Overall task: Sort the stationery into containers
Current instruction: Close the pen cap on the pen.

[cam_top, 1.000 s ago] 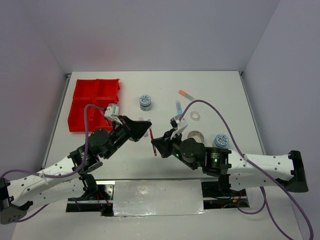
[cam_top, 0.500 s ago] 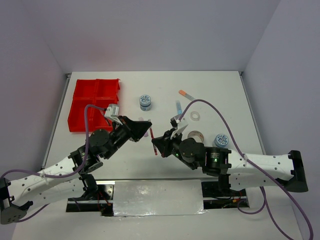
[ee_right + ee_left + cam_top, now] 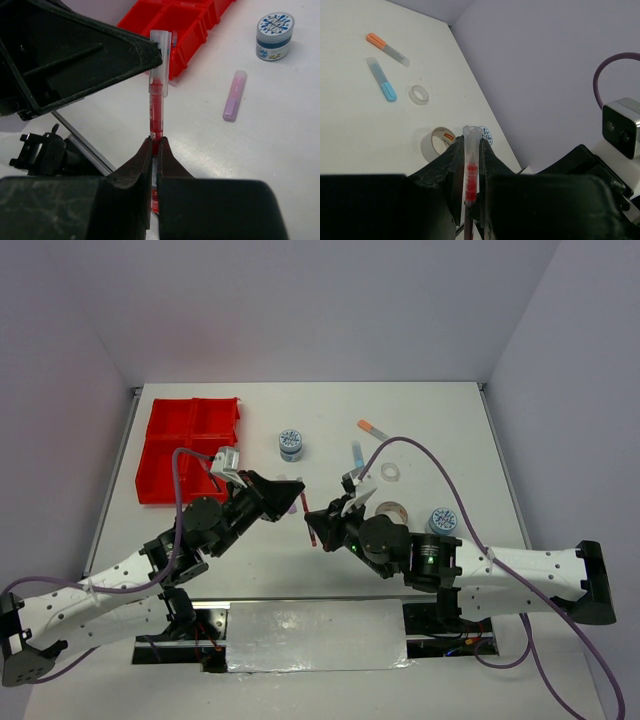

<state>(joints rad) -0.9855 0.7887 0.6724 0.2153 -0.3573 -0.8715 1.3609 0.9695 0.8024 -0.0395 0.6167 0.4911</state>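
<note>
My left gripper slides back along the pen onto the pen's red body [image 3: 305, 505] [image 3: 471, 185] next and lets go, as that body, pinched by my right gripper, lies back from it.
A thin red pen [image 3: 307, 523] with a clear cap hangs above the table between both grippers. My left gripper [image 3: 470, 150] is shut on its capped end [image 3: 471, 167]. My right gripper [image 3: 154, 145] is shut on the red barrel [image 3: 156, 107]. In the top view the left gripper [image 3: 297, 494] and the right gripper [image 3: 314, 519] meet near the table's middle. The red four-compartment tray [image 3: 190, 445] lies at the far left, behind the left arm. A purple marker [image 3: 234, 96] lies on the table under the pen.
One blue-lidded tub [image 3: 291, 444] stands right of the tray and another [image 3: 442, 521] stands by the right arm. An orange-capped marker [image 3: 373, 428], a light-blue marker [image 3: 357, 453], a small clear tape roll [image 3: 390, 472] and a larger tape roll [image 3: 391, 512] lie at the centre right.
The left gripper has shifted slightly up and right at the pen's capped end. The right gripper and the pen have barely moved.
</note>
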